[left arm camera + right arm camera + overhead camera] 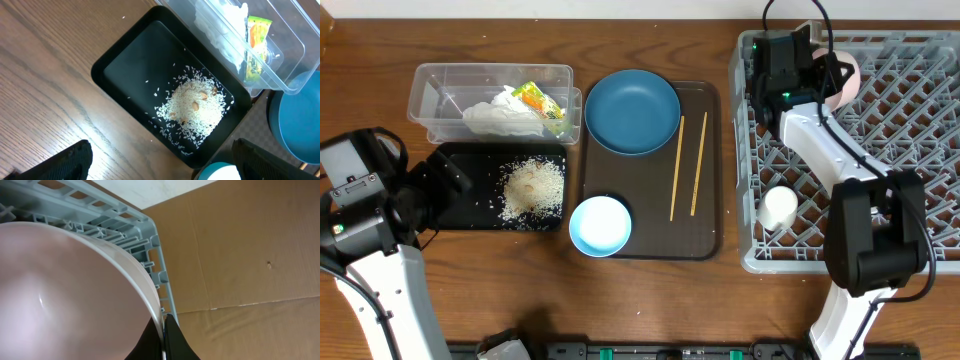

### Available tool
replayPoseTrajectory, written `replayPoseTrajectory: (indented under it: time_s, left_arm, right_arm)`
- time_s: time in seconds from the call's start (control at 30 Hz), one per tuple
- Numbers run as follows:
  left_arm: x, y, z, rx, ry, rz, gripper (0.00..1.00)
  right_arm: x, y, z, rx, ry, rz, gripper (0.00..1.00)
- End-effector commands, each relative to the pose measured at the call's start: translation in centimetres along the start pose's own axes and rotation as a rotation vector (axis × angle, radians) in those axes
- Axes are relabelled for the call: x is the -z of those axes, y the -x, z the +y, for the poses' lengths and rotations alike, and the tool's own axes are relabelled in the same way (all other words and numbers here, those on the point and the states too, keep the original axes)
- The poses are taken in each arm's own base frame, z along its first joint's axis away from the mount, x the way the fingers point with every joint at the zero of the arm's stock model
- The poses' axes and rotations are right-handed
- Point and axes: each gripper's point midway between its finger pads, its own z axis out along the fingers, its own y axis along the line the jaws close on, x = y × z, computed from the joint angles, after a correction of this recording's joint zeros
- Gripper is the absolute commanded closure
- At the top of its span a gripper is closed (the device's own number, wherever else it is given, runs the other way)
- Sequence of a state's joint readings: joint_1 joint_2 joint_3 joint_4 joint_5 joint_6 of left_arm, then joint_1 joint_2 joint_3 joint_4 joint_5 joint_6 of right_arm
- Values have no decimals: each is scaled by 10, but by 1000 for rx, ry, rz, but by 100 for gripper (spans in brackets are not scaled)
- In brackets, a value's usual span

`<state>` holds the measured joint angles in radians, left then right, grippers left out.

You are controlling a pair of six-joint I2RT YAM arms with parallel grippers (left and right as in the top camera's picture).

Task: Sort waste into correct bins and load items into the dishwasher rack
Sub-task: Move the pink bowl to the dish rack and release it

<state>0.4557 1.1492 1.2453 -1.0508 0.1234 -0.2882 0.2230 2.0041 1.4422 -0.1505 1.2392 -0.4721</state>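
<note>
The slots beyond the white cup are empty, so my right gripper will move the bowl to the left in the overhead view next and let go of the bowl's rim over them.
The clear tub point(430, 85) holds the crumpled white tissue point(500, 112) and the yellow-green wrapper point(540, 100). The black tray point(470, 170) holds the rice crumbs point(533, 187). My left gripper point(440, 182) is open and empty over the black tray's left end; the left wrist view point(170, 165) shows the rice point(195, 107) ahead of it. My right gripper point(817, 75) is shut on the rim of the pale pink bowl point(847, 80) at the grey rack's point(920, 150) far left corner, fingers pinching the rim point(162, 340). A white cup point(780, 207) lies in the rack.
A dark brown serving tray point(705, 240) in the middle holds the dark blue plate point(632, 112), the light blue bowl point(600, 225) and two chopsticks point(676, 168). Brown cardboard lies beyond the rack point(130, 225) in the right wrist view.
</note>
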Motion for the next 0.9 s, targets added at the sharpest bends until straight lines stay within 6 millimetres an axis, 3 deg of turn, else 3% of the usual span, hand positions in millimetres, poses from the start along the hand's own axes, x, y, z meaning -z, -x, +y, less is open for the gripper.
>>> replayPoseTrajectory:
  time_s: [0.0,0.2,0.3,0.4,0.5,0.67,0.87]
  left_arm:
    - [4,5,2,1,13,-17,8]
    - [4,5,2,1,13,-17,8]
    - [4,5,2,1,13,-17,8]
    - [4,5,2,1,13,-17,8]
    - [4,5,2,1,13,-17,8]
    - [4,5,2,1,13,-17,8]
    - [4,5,2,1,13,-17,8]
  right_arm:
    - [8,2,17,48,14,-15,99]
    - [28,7,43,120,106,-70,98]
    - [40,10,49,147,119,-89,75]
    - [52,13,54,160,129,-113,41]
    - [62,17,58,155,136,-133,25]
    - [80,30,52,105,144,-183,19]
    - [109,61,17,-73,197,-296,12]
